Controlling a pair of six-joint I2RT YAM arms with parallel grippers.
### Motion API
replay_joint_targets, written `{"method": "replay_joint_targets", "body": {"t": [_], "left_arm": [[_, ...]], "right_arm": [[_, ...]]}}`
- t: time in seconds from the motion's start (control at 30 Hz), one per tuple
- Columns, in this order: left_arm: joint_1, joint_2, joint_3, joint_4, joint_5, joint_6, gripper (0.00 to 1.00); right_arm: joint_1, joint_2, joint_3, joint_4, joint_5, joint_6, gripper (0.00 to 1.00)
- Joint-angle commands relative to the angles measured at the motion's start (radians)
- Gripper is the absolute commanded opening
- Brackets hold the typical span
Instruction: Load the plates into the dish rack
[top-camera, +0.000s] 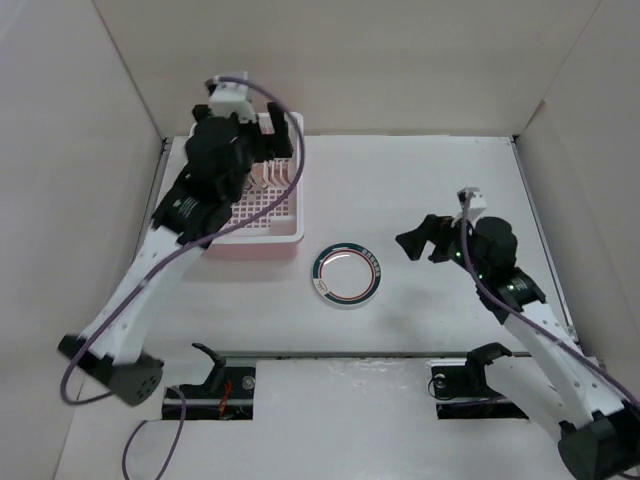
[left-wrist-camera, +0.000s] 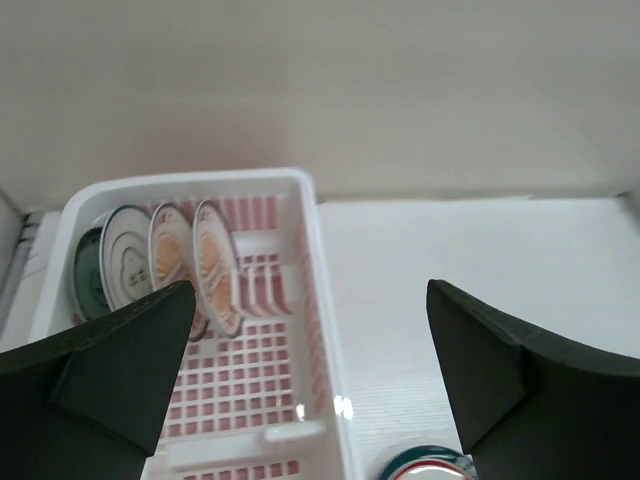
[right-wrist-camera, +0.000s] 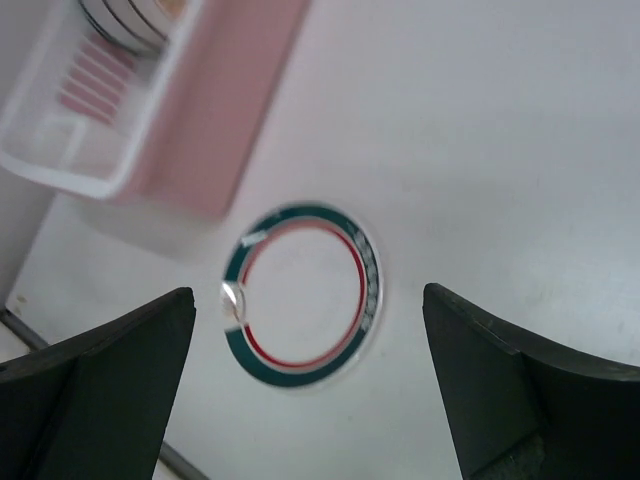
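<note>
The plate's edge facing my right gripper is clear of the rack, so my right gripper should go down and left in the top view onto it next.
A white plate with a green rim (top-camera: 348, 273) lies flat on the table, right of the dish rack's front corner. It also shows in the right wrist view (right-wrist-camera: 302, 300) and at the bottom edge of the left wrist view (left-wrist-camera: 425, 466). The pink dish rack (top-camera: 299, 190) stands at the back left. In it stand on edge a dark green plate (left-wrist-camera: 88, 282), a white plate with dark rings (left-wrist-camera: 128, 262) and two orange sunburst plates (left-wrist-camera: 170, 255) (left-wrist-camera: 215, 262). My left gripper (top-camera: 277, 135) (left-wrist-camera: 310, 292) is open and empty above the rack. My right gripper (top-camera: 415, 240) (right-wrist-camera: 307, 292) is open and empty, just right of the green-rimmed plate.
Cardboard walls enclose the table on the left, back and right (top-camera: 420, 60). A metal rail (top-camera: 330, 355) with the arm bases runs along the near edge. The rack's right third (left-wrist-camera: 270, 370) holds no plates.
</note>
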Motion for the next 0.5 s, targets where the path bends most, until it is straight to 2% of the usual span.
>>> {"method": "replay_joint_targets", "body": {"t": [0.0,0.2,0.3,0.4,0.47], "left_arm": [[-0.037,-0.200,-0.109,-0.042,0.100,-0.140,1.00],[-0.062,-0.470,-0.266,-0.002,0.226,-0.201,1.00],[-0.062,-0.547,-0.338,0.018,0.275,-0.212,1.00],[-0.062,-0.559,-0.347,-0.011,0.310,-0.212,1.00],[-0.062,-0.559,-0.347,-0.022,0.324,-0.212,1.00]], "right_arm": [[0.011,0.049,-0.083,0.113,-0.072,0.063,1.00],[-0.009,0.244,-0.179,0.254,-0.166,0.081,0.98],[-0.009,0.344,-0.201,0.360,-0.255,0.095,0.95],[-0.009,0.529,-0.190,0.468,-0.279,0.118,0.92],[0.002,0.591,-0.167,0.494,-0.295,0.130,0.90]]}}
